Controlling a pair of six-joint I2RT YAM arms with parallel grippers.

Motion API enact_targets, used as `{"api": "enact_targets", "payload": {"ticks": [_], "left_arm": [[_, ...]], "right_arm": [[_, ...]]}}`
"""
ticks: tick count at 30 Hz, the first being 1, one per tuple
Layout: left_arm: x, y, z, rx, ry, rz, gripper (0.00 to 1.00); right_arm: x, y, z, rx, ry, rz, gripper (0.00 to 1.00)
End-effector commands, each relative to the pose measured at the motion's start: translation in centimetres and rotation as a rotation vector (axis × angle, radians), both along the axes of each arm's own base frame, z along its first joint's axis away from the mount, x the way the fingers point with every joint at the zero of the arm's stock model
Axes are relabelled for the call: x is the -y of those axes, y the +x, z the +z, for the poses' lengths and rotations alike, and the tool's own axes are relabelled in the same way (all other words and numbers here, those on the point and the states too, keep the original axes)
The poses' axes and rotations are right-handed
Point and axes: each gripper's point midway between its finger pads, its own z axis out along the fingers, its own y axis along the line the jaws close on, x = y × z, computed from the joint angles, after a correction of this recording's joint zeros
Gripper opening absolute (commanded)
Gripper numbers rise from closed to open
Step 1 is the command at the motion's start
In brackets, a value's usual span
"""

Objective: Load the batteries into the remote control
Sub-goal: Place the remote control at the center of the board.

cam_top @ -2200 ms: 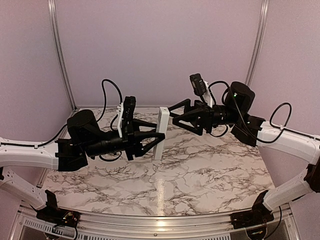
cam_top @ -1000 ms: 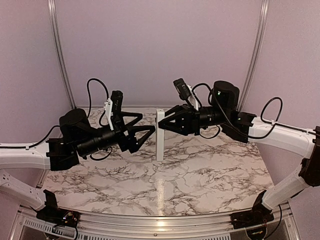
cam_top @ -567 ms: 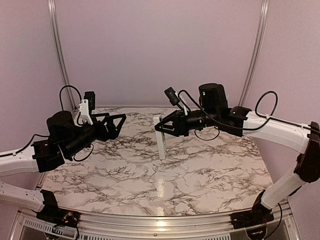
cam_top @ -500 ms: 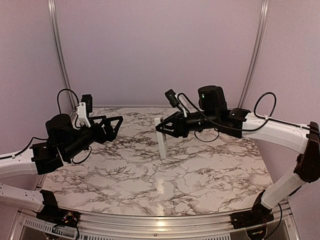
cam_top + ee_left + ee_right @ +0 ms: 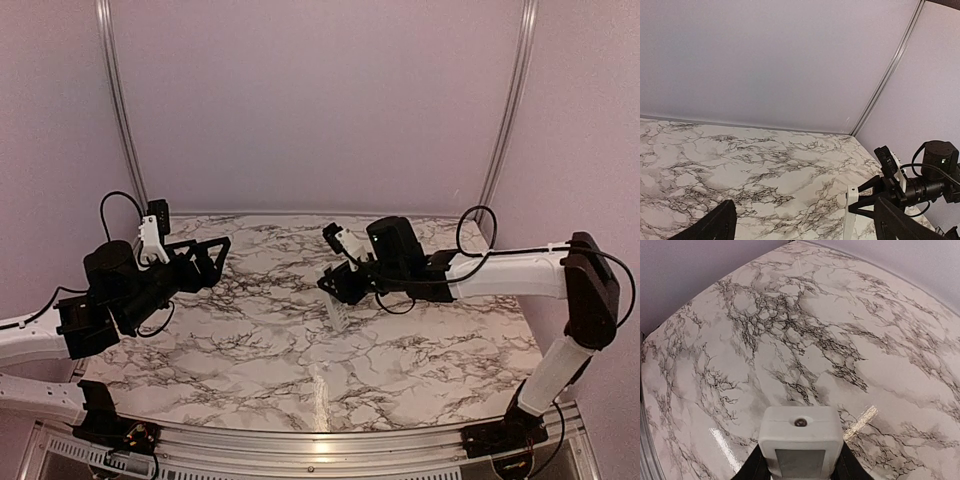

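My right gripper will next lower the white remote control, which still hangs tilted, and tip it down until it lies flat on the bare marble below, then let go of it.
The white remote control (image 5: 338, 314) hangs tilted low over the middle of the marble table, its upper end clamped in my right gripper (image 5: 336, 286). In the right wrist view the remote control (image 5: 800, 432) shows its end face with a small round dot and a grey window below. My right gripper (image 5: 800, 466) is shut on it, with black fingers (image 5: 754, 466) on both sides. My left gripper (image 5: 214, 258) is open and empty, pulled back to the left, well apart from the remote. From the left wrist the remote control (image 5: 848, 216) appears at lower right. The batteries are out of view.
The marble table (image 5: 420, 350) is boxed in by lilac walls. Aluminium posts (image 5: 118, 110) stand at the back corners, and a metal rail (image 5: 320, 450) runs along the near edge. The right arm (image 5: 500, 272) stretches across the right half of the table.
My left gripper let go of the remote and drew back to the left. My right gripper carried the remote down, tilting it over the table.
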Motion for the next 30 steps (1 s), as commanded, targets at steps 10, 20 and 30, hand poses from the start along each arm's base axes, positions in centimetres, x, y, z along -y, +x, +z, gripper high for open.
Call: {"api": "enact_targets", "payload": {"ticks": [10, 20, 30], "left_arm": [[-0.9, -0.1, 0.1, 0.019, -0.002, 0.022, 0.99], [-0.9, 0.0, -0.1, 0.024, 0.011, 0.027, 0.99], [-0.8, 0.0, -0.5, 0.021, 0.034, 0.025, 0.99]], "right_arm": [[0.3, 1.3, -5.0, 0.031, -0.039, -0.083, 0.00], [0.4, -0.1, -8.9, -0.111, -0.151, -0.034, 0.00], [0.9, -1.2, -11.7, -0.304, -0.321, -0.023, 0.00]]}}
